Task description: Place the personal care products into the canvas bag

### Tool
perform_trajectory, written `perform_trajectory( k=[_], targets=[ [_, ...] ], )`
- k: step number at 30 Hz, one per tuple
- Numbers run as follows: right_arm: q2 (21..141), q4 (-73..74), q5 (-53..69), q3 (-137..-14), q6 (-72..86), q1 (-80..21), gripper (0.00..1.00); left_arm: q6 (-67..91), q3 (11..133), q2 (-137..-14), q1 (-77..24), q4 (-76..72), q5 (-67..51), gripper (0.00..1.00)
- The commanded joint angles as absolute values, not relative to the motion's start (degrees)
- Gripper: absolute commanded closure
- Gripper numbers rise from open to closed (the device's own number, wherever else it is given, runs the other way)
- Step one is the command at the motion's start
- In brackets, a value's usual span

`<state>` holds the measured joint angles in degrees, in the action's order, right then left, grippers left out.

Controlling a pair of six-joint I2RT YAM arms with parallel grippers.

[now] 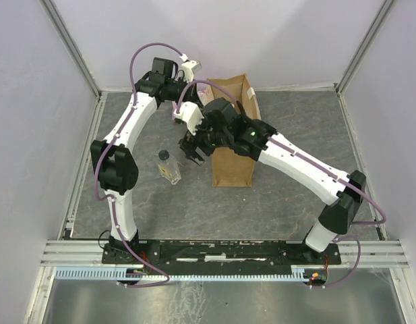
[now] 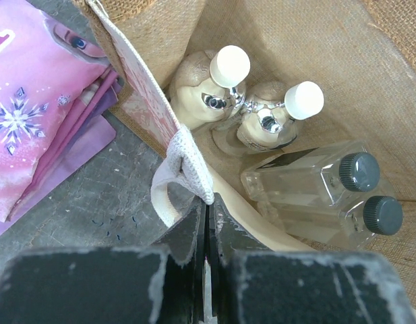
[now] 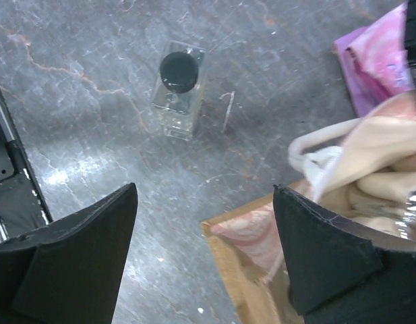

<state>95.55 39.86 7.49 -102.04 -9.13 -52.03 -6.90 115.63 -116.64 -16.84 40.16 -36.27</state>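
Observation:
I will swing my right gripper to the left in the top view next and lower it around the squarish bottle (image 1: 168,167) (image 3: 179,92). It is the only bottle still outside the bag.
The canvas bag (image 1: 232,156) stands mid-table, its mouth held open. My left gripper (image 2: 207,201) is shut on the bag's white handle (image 2: 187,158). Inside the bag lie two round bottles with white caps (image 2: 231,65) (image 2: 303,99) and two squarish bottles with dark caps (image 2: 359,171) (image 2: 383,214). One more squarish bottle with a dark cap (image 3: 179,88) (image 1: 169,165) stands on the table left of the bag. My right gripper (image 3: 204,189) (image 1: 193,150) hangs open over the bag's near-left corner (image 3: 238,263), with nothing between its fingers.
A flat pink packet (image 2: 32,101) (image 3: 379,61) lies on the table beside the bag's far-left side. Grey stone-patterned tabletop (image 3: 93,121) surrounds the loose bottle. A metal frame rail (image 1: 86,169) borders the table on the left.

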Motion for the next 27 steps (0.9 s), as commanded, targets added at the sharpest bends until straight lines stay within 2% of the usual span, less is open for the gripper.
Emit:
perform_trajectory(
  k=[1, 10, 27],
  targets=[
    [94.69, 24.52, 10.53, -96.09, -1.93, -53.19, 0.11, -9.17, 117.28, -116.44, -16.88, 39.93, -38.09, 0.97],
    [100.42, 11.19, 8.78, -92.44, 3.07, -55.60, 0.10, -8.86, 118.60, -117.13, -16.81, 39.97, -39.67, 0.97],
    [113.51, 8.51, 9.54, -97.28, 3.42, -56.34, 0.08, -9.05, 120.20, -116.72, -16.79, 39.99, -40.66, 0.97]
  ],
)
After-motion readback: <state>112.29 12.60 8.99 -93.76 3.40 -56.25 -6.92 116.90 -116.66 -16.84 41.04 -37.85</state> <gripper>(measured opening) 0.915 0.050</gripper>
